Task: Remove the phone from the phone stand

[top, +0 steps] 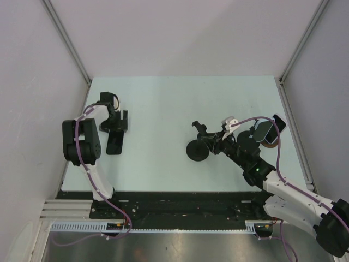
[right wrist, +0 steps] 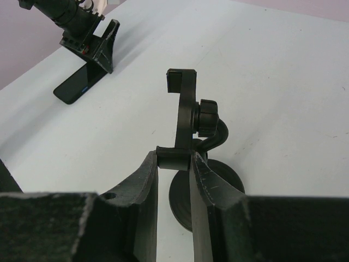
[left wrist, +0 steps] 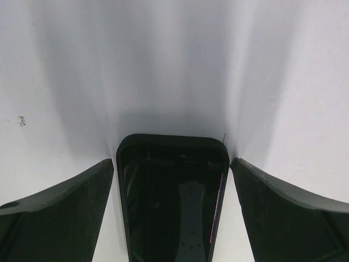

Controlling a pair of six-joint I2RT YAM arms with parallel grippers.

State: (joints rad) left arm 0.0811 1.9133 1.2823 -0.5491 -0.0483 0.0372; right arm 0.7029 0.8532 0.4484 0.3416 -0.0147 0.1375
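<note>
The phone stand should next move outward with my right gripper onto the bare far part of the table. My right gripper will then release the clamp's lower foot.
The black phone (top: 115, 143) lies flat on the white table at the left, screen up. My left gripper (top: 117, 124) hangs over its far end, open. In the left wrist view the phone (left wrist: 172, 202) sits between the two fingers with a strip of table showing on each side. The black phone stand (top: 197, 147) stands mid-table on its round base, with no phone in its clamp. My right gripper (right wrist: 174, 158) is shut on the lower foot of the stand's clamp (right wrist: 185, 109). The right wrist view also shows the phone (right wrist: 76, 87) far off at the upper left.
White walls enclose the table on the left, back and right. The left arm's base (top: 128, 210) stands near the phone. The right arm (top: 256, 164) reaches in from the lower right. The table's near edge (top: 163, 192) runs along a dark rail.
</note>
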